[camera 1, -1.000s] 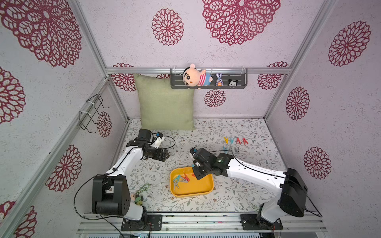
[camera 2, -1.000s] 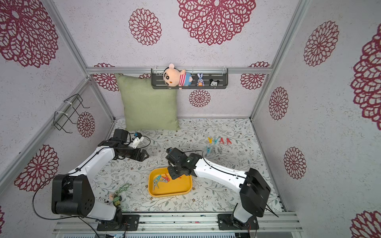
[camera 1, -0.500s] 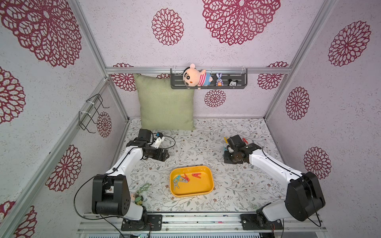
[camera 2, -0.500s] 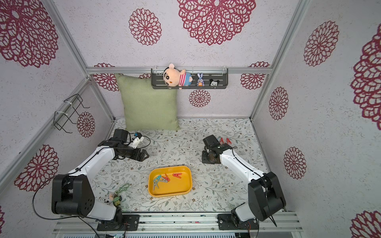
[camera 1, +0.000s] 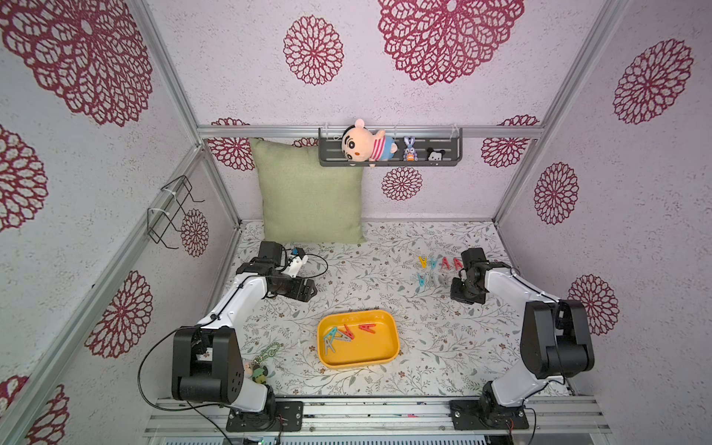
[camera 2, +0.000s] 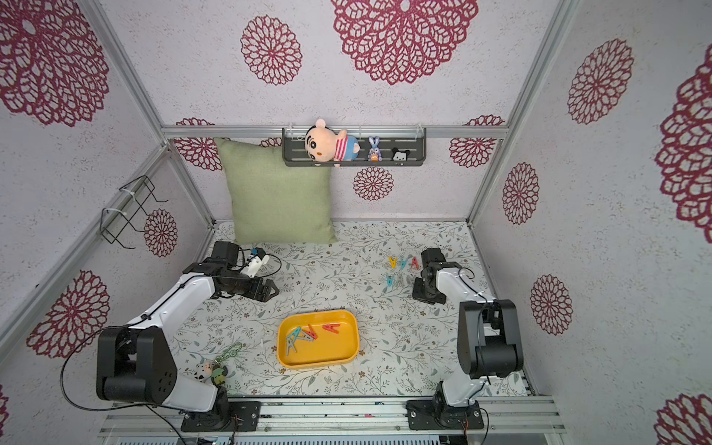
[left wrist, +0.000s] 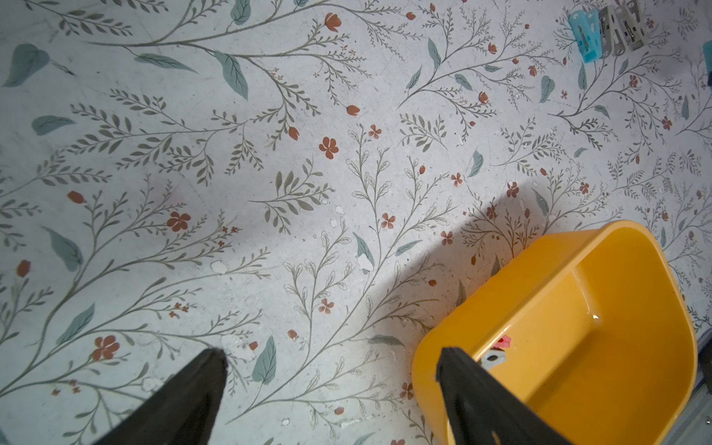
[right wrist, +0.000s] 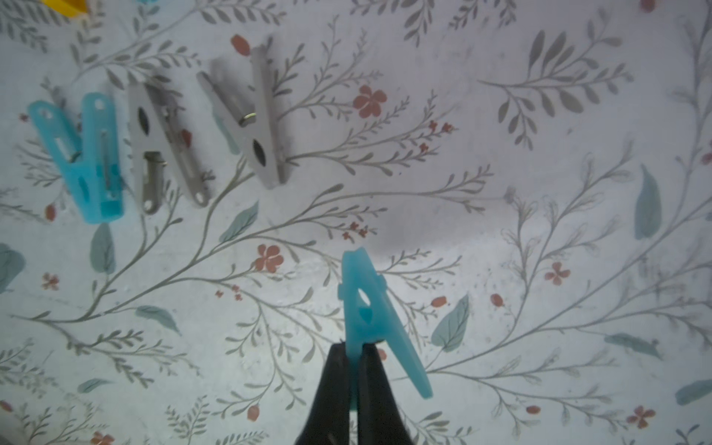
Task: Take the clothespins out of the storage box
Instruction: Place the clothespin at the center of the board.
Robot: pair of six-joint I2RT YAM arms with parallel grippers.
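I will move my right gripper outward and down to the bare spot point(right wrist: 363, 98) beside the nearest grey pin and release the teal clothespin, as the row ends there.
The yellow storage box point(camera 1: 356, 314) point(camera 2: 318, 314) sits at the front middle of the table. Several clothespins lie in it: teal and grey ones point(camera 1: 332, 338) and red ones point(camera 1: 366, 327). More clothespins point(camera 1: 439, 264) lie in two short rows at the back right. My right gripper point(right wrist: 355, 352) is shut on a teal clothespin point(right wrist: 366, 304), held just above the table beside a teal pin point(right wrist: 84, 158) and two grey pins point(right wrist: 165, 146). In both top views it point(camera 1: 465, 294) points down beside those rows. My left gripper point(left wrist: 333, 352) point(camera 1: 308, 291) hangs open and empty left of the box point(left wrist: 616, 308).
A green pillow point(camera 1: 310, 192) leans on the back wall. Above it, a dark shelf point(camera 1: 389, 163) holds toys. A green-chained keychain charm point(camera 1: 266, 358) lies by the left arm's base. A wire rack point(camera 1: 169, 212) hangs on the left wall.
My right arm has swung from over the storage box to the back right, carrying the teal clothespin to the rows there. The left arm has not moved.
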